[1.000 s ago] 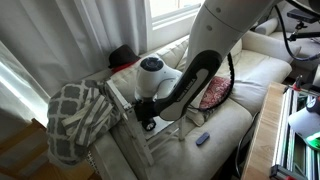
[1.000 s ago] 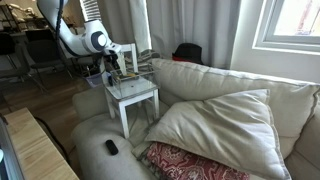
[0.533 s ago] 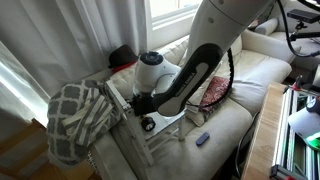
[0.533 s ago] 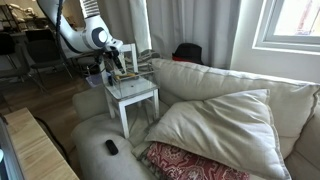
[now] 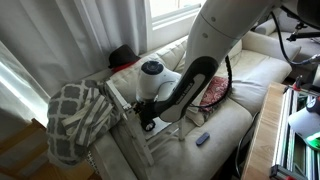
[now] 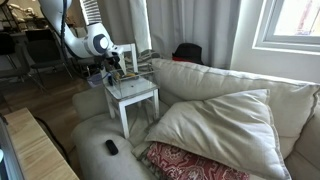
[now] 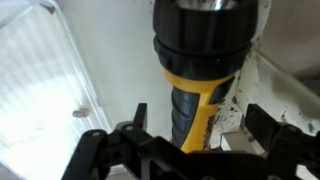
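I will lower my open gripper first and then close it, to get around the flashlight's yellow grip [image 7: 197, 110], near the black head.
In the wrist view a black and yellow flashlight [image 7: 196, 95] lies on the white top of a small chair, with its black head away from the camera. My gripper [image 7: 200, 125] is open. Its two dark fingers stand on either side of the flashlight's yellow grip, with a gap on the right side. In both exterior views the gripper [image 5: 143, 117] [image 6: 113, 68] reaches down onto the small white chair [image 5: 168, 136] [image 6: 140, 97] that stands on the couch. The flashlight is partly hidden behind the arm there.
A checkered blanket [image 5: 75, 115] hangs over the couch arm beside the chair. A cream cushion [image 6: 220, 125] and a red patterned pillow [image 5: 213, 92] [image 6: 180, 160] lie on the couch. A small dark remote [image 6: 111, 147] lies on the seat. Curtains hang behind.
The wrist rose slightly half a second ago and has come back down to about where it was. The chair and flashlight have not moved.
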{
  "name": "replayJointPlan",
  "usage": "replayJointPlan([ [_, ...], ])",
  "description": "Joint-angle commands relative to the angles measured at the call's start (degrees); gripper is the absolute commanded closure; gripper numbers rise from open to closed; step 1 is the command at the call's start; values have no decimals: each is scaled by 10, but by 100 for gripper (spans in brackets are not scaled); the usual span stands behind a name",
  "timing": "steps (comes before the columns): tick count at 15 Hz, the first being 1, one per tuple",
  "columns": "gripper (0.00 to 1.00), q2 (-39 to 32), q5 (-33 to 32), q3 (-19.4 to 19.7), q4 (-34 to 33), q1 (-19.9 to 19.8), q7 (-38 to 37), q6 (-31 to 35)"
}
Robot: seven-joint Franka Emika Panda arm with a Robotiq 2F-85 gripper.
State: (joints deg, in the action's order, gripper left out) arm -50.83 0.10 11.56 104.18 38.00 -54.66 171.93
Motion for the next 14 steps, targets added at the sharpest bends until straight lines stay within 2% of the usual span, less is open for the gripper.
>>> replayJointPlan([
  [1, 0, -38, 15, -3, -28, 2, 18, 15],
  [5, 0, -66, 22, 7, -45, 11, 15, 48],
  [6, 3, -71, 26, 4, -49, 8, 18, 52],
  [7, 19, -76, 32, 1, -52, 7, 20, 58],
  [8, 28, -80, 37, -3, -55, 4, 23, 61],
  [9, 30, -85, 42, -4, -59, 4, 26, 65],
  [14, 71, -87, 65, -12, -68, -1, 44, 69],
])
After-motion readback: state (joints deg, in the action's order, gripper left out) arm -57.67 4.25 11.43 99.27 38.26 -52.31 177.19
